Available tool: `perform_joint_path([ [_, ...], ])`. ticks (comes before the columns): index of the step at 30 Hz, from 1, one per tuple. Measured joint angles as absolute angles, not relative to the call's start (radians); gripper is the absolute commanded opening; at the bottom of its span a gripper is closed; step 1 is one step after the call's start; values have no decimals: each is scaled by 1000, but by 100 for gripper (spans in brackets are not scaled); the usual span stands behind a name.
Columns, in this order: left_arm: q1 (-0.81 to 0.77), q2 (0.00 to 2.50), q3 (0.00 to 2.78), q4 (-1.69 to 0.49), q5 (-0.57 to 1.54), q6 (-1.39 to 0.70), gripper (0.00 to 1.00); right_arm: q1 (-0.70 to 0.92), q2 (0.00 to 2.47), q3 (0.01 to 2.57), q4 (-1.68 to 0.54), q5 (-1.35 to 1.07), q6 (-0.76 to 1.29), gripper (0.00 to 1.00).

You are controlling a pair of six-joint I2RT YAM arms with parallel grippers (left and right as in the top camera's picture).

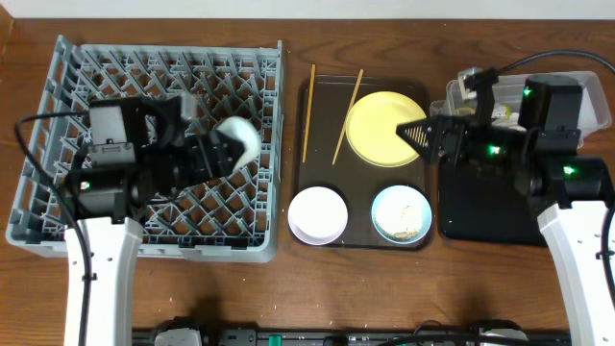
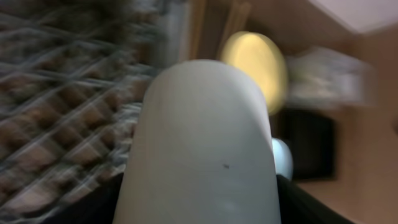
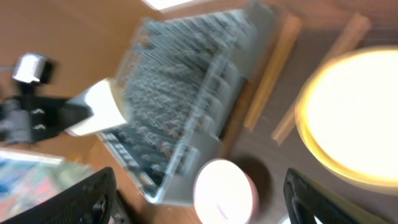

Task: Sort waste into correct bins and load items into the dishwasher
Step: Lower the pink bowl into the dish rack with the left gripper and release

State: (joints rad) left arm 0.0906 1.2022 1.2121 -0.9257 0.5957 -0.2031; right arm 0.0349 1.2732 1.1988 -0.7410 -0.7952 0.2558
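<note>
My left gripper is going to move back first to get into the grey dish rack. Then it will lower the white cup beside the rack's near edge [image 1: 223, 213], where the rack's wires are empty.
My left gripper [image 1: 223, 152] is shut on a white cup [image 1: 237, 137] and holds it over the right part of the grey dish rack [image 1: 67, 106]. In the left wrist view the cup [image 2: 205, 143] fills the space between the jaws [image 2: 202, 208]. My right gripper [image 1: 423, 135] is open and empty above the right edge of the yellow plate [image 1: 380, 125]. The plate, two chopsticks [image 1: 307, 113], a small white bowl [image 1: 317, 213] and a light blue bowl [image 1: 402, 213] holding beige crumbs lie on the brown tray. In the right wrist view the white bowl [image 3: 225, 190] shows between the open fingers [image 3: 208, 205].
The black tray [image 1: 480, 207] lies right of the brown serving tray [image 1: 300, 163]. The clear tub [image 1: 586, 91] stands at the back right with something pale inside, mostly hidden by my right arm. The napkin and the wrapper cannot be made out.
</note>
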Motion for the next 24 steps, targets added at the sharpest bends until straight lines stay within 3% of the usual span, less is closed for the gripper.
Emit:
perform_joint_path([
  [9,112,1182,1212,-1129,216,-269,49,137,1281,1199,-924,-474,245,87],
  [24,115,1180,1207,-1221,-4,-333,49,254,1434,1199,-897,-388,263,87],
])
